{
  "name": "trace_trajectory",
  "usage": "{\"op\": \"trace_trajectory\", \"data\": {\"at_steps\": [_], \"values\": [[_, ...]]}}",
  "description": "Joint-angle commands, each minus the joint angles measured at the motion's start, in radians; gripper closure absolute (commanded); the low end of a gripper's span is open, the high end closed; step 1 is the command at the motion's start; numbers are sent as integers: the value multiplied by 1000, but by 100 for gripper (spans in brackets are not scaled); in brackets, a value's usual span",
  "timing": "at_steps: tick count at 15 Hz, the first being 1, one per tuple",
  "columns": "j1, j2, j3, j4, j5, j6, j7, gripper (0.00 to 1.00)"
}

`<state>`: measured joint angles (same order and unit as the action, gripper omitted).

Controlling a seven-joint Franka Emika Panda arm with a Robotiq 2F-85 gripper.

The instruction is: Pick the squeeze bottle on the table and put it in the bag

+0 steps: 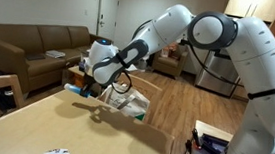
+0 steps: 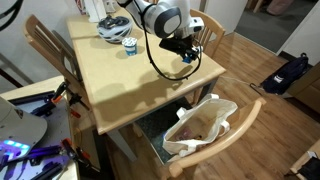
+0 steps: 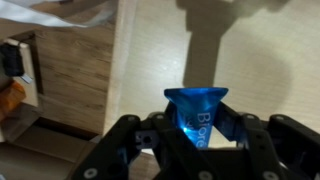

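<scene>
Next, my gripper moves past the table edge, over the bag's opening (image 2: 201,122), and releases the blue squeeze bottle. The white bag stands open beside the table.
The squeeze bottle (image 3: 200,115) is a blue tube with white "Biore" lettering, held between my gripper's black jaws (image 3: 198,135) in the wrist view. In both exterior views the gripper (image 2: 187,50) (image 1: 87,83) is shut on the bottle (image 2: 188,58) and holds it just above the wooden table (image 2: 130,85) near its edge. The white bag (image 2: 200,125) stands open on a chair seat beside the table, below and away from the gripper. It also shows in an exterior view (image 1: 130,104).
A white bowl-like object (image 2: 112,28) and a small cup (image 2: 130,45) sit at the table's far end. Wooden chairs (image 2: 45,45) surround the table. A dark backpack (image 2: 290,72) lies on the floor. A brown sofa (image 1: 35,48) stands behind.
</scene>
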<state>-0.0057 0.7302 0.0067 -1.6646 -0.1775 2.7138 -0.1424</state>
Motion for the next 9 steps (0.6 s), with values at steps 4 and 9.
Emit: {"op": "trace_trajectory", "data": {"at_steps": [4,9], "values": [[159,-280,-250,-309,-66,48,394,89],[153,-282,-236,-298,-50,28,415,64]]}}
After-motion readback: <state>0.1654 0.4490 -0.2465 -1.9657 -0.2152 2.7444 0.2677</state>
